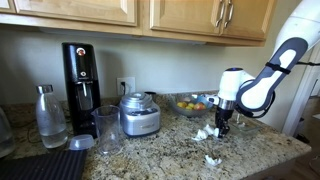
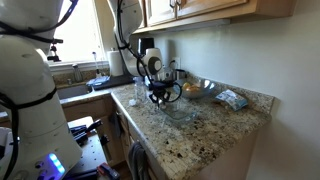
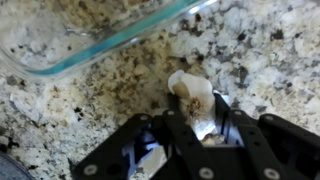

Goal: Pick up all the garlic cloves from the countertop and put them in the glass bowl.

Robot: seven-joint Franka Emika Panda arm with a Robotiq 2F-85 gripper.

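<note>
My gripper has the clove still outside the bowl and will next move up over the bowl's rim and down inside the clear glass bowl to release it.
In the wrist view my gripper (image 3: pixel 196 112) is low over the speckled granite countertop (image 3: pixel 270 50), with its two black fingers closed against the sides of a white garlic clove (image 3: pixel 190 88). The clear glass bowl (image 3: pixel 110 45) lies just beyond it at the upper left, and pale pieces show inside. In an exterior view the gripper (image 1: pixel 222 122) points down at the counter, with more garlic cloves beside it (image 1: pixel 204 133) and nearer the front edge (image 1: pixel 212 158). In an exterior view the gripper (image 2: pixel 160 95) hangs next to the glass bowl (image 2: pixel 181 112).
A larger glass bowl of fruit (image 1: pixel 190 103) stands behind the gripper. A silver food processor (image 1: pixel 139 113), a drinking glass (image 1: pixel 107 128), a black soda maker (image 1: pixel 80 72) and a bottle (image 1: pixel 48 115) stand further along. A sink (image 2: pixel 75 92) lies beyond the counter's end.
</note>
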